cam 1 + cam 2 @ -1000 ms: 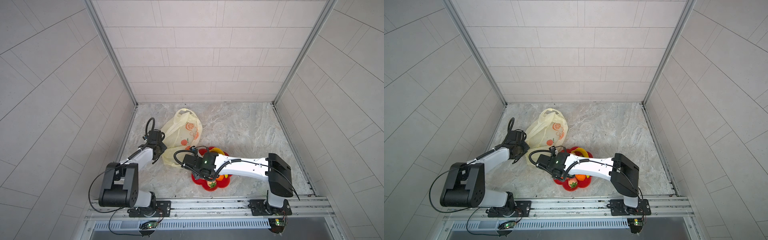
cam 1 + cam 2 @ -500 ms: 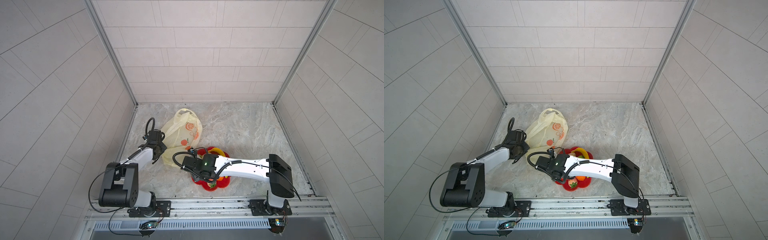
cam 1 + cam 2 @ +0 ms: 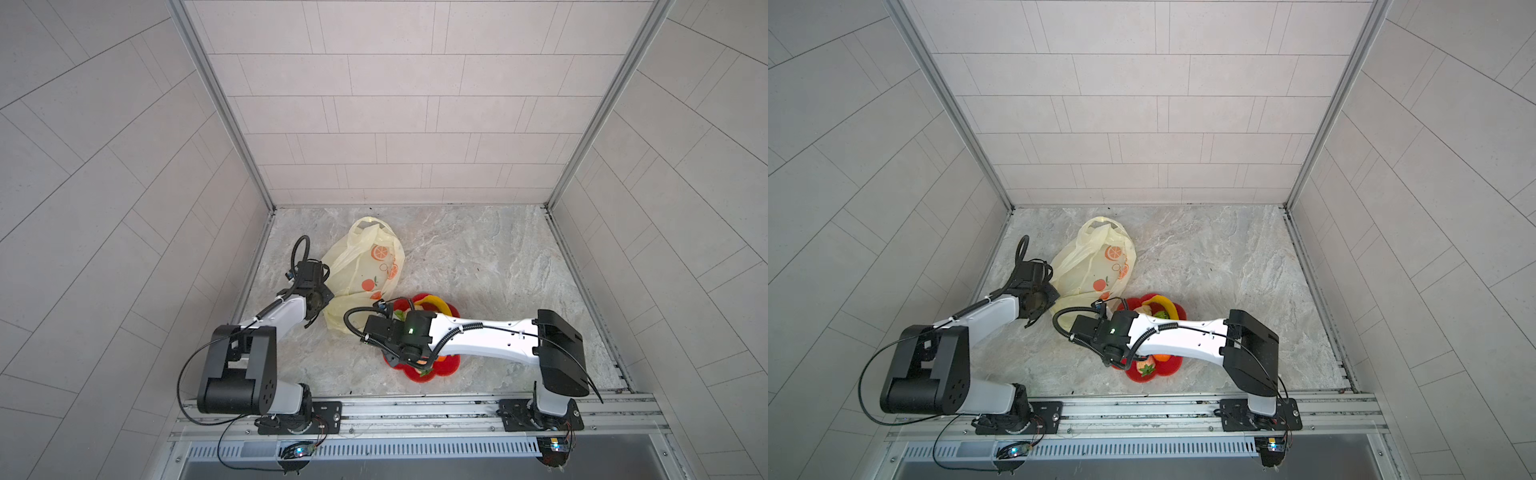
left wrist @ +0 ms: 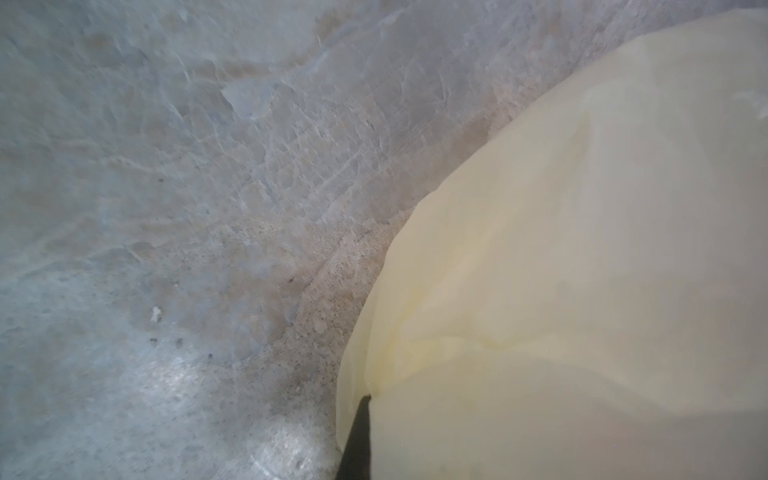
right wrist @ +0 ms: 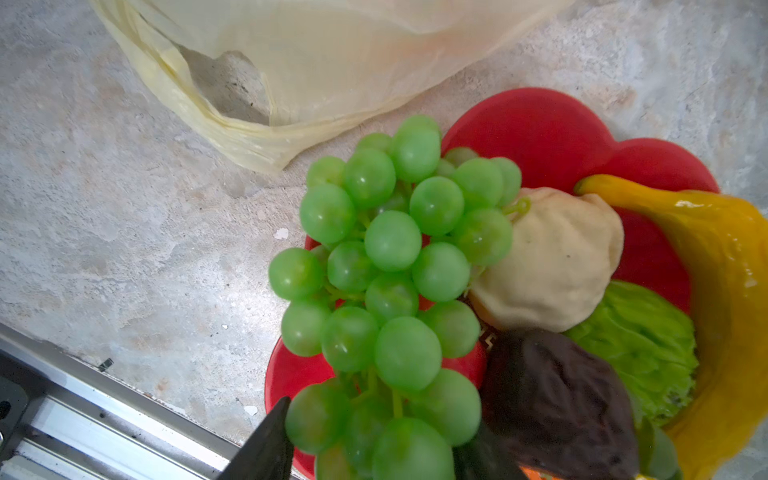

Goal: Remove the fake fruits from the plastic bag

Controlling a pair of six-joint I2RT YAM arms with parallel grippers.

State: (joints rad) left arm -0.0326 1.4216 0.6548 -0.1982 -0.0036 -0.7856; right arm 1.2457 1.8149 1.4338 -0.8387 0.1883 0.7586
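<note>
My left gripper should carry the bag [image 3: 365,266] outward onto the bare floor by the far wall [image 3: 424,230] and let go of the bag's edge, because that spot is clear.
The pale-yellow plastic bag [image 3: 365,266] [image 3: 1096,266] lies crumpled on the floor at the left. My left gripper [image 4: 365,415] is shut on a fold of the bag [image 4: 582,249] at its near-left edge. My right gripper [image 5: 374,440] is open around the green grape bunch [image 5: 390,257], which hangs over the left rim of the red flower-shaped plate [image 5: 540,129] [image 3: 449,361]. On the plate lie a yellow banana [image 5: 723,257] [image 3: 1163,301], a cream fruit [image 5: 557,257], a dark brown fruit [image 5: 557,399], a green netted one [image 5: 640,345], a strawberry [image 3: 1146,368] and an orange [image 3: 1162,356].
A metal rail [image 3: 415,411] [image 5: 83,415] runs along the front edge just in front of the plate. Tiled walls close in the floor on three sides. The bag's loop handle [image 5: 232,87] lies close to the grapes.
My right wrist has shifted slightly to the left over the plate's edge. The left arm and the bag have not moved.
</note>
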